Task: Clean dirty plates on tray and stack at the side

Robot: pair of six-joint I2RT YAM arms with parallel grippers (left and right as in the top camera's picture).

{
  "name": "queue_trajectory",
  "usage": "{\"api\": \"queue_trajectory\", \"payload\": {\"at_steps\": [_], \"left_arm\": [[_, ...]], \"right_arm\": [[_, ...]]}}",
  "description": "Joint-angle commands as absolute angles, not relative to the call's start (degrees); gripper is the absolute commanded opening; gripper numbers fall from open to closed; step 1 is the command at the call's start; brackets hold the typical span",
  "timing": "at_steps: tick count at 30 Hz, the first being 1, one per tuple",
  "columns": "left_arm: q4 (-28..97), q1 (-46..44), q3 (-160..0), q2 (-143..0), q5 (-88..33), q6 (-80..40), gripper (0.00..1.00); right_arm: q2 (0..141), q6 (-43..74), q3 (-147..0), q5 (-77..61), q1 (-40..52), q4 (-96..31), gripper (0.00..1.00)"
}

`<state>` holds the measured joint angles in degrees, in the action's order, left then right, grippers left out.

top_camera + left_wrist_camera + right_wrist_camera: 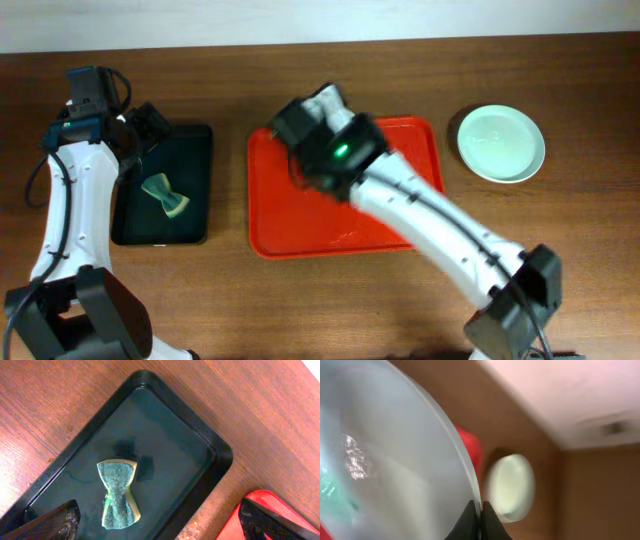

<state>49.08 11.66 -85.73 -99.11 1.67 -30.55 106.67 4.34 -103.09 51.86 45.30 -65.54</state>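
The sponge lies below my left gripper's spread fingers, so the gripper will next go down open into the black tray and close on the sponge's pinched middle (165,195) (118,493).
My right gripper (480,510) is shut on the rim of a pale plate (395,460), which fills the left of the right wrist view, tilted on edge, with a teal smear low on its left. In the overhead view this gripper (310,125) is over the far left part of the red tray (300,220), and the plate (325,100) shows just past it. Another pale mint plate (500,143) lies on the table right of the tray; it also shows in the right wrist view (510,487). My left gripper (159,510) is open and empty above the black tray.
A black tray (195,140) lies left of the red tray and holds a green and yellow sponge (165,195), pinched at its middle. The sponge (118,492) sits well below my left fingers' spread. A corner of the red tray (270,500) shows in the left wrist view.
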Motion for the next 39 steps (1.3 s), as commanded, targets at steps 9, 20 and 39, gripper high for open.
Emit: {"api": "queue_trajectory", "payload": {"at_steps": [9, 20, 39], "left_arm": [[49.17, 11.79, -85.97, -99.39, 1.04, -30.35, 0.99], [48.86, 11.77, -85.97, -99.39, 1.02, -30.37, 0.99], [57.93, 1.98, -83.24, -99.66, 3.14, -29.82, 0.75]], "right_arm": [[106.45, 4.23, -103.37, 38.28, 46.5, -60.88, 0.04], [112.84, 10.74, -82.81, -23.35, 16.1, -41.85, 0.04], [112.9, 23.05, -70.26, -11.94, 22.61, -23.31, 0.04]]}}
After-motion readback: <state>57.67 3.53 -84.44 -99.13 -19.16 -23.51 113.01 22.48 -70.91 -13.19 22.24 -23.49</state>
